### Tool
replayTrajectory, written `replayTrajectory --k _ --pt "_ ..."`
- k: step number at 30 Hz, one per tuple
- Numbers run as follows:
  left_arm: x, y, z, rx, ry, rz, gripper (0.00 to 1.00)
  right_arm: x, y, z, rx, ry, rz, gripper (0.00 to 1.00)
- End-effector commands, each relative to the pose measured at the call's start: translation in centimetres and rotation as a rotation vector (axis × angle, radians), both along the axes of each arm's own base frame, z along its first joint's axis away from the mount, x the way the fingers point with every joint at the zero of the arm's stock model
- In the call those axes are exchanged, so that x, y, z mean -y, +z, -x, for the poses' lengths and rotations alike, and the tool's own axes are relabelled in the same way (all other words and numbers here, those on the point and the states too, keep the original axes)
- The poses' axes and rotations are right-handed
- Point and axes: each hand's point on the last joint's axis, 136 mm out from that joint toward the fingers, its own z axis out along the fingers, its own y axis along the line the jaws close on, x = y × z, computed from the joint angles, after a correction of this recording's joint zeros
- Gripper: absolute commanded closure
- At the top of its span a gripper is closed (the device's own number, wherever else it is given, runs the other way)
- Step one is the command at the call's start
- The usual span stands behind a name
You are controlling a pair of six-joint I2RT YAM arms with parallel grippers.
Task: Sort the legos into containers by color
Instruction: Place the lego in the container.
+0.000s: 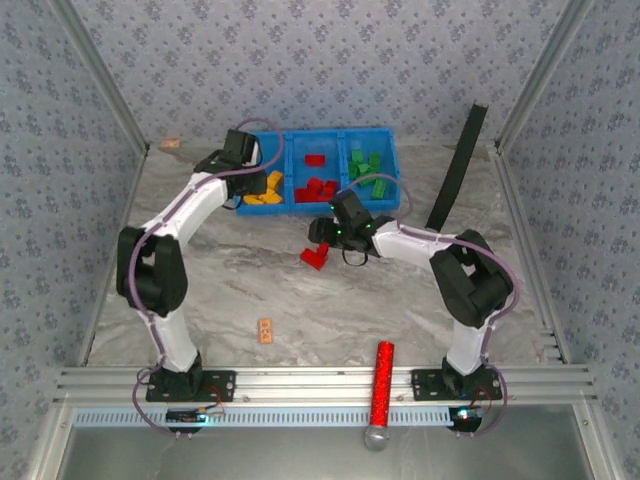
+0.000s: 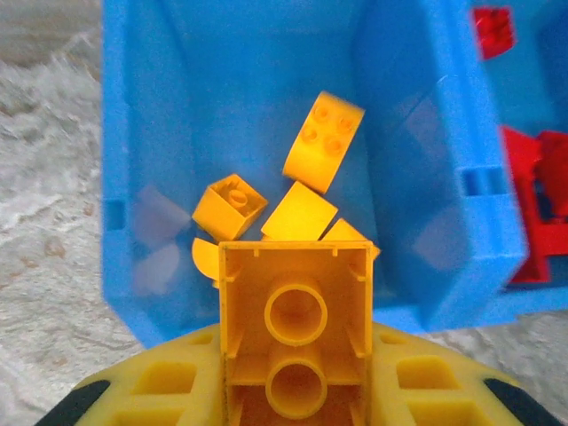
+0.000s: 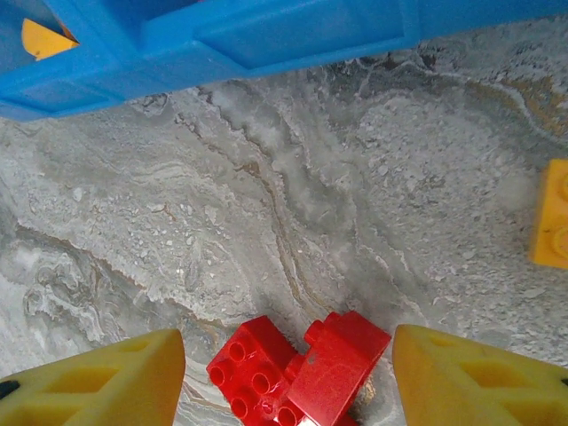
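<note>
I should lower the yellow brick with my left gripper into the blue bin below, then release it there, as this bin already holds yellow ones.
Three joined blue bins (image 1: 340,131) stand at the back of the table: yellow bricks (image 1: 262,190) in the left one, red bricks (image 1: 318,185) in the middle, green bricks (image 1: 365,165) in the right. My left gripper (image 1: 243,160) hangs over the left bin (image 2: 417,133), shut on a yellow brick (image 2: 295,293) with its hollow underside toward the camera; several yellow bricks (image 2: 321,142) lie below. My right gripper (image 3: 288,364) is open, low over the table, with two touching red bricks (image 3: 297,373) between its fingers (image 3: 106,382). In the top view those red bricks (image 1: 315,256) lie just in front of the bins.
A flat tan-orange block (image 1: 265,330) lies near front left. A red glittery cylinder (image 1: 382,385) rests across the front rail. A black strap (image 1: 458,165) leans at the back right. A yellow studded piece (image 3: 552,213) lies on the marble at the right wrist view's edge.
</note>
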Motion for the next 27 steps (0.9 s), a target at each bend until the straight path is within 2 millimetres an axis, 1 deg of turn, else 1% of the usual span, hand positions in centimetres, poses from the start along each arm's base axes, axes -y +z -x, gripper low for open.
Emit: replayTrajectory --k 1,8,10,17,20,23,27 --pt "0.7 0.3 -1.9 0.01 0.005 0.034 0.78 -0.1 -0.6 -0.1 -0.054 -0.031 0.034 0.35" --pt "0.7 -2.0 -4.5 -0.04 0.025 0.03 0.78 0.9 -1.1 0.4 -0.103 -0.077 0.097 0.32" --pt "0.8 -3.1 -5.0 -0.077 0.026 0.042 0.78 1.0 -1.5 0.6 -0.123 -0.09 0.099 0.32" --pt "0.5 -5.2 -5.7 -0.125 0.033 0.053 0.78 0.1 -2.3 1.0 -0.162 -0.091 0.09 0.32" --pt "0.5 -6.3 -5.8 -0.147 0.036 0.054 0.74 -0.3 -2.7 0.9 -0.176 -0.088 0.087 0.32" --pt "0.6 -6.9 -5.8 -0.163 0.034 0.063 0.67 -0.5 -3.2 0.8 -0.192 -0.087 0.091 0.41" --pt "0.6 -7.1 -5.6 -0.172 0.025 0.064 0.58 -0.5 -3.9 0.9 -0.208 -0.087 0.11 0.44"
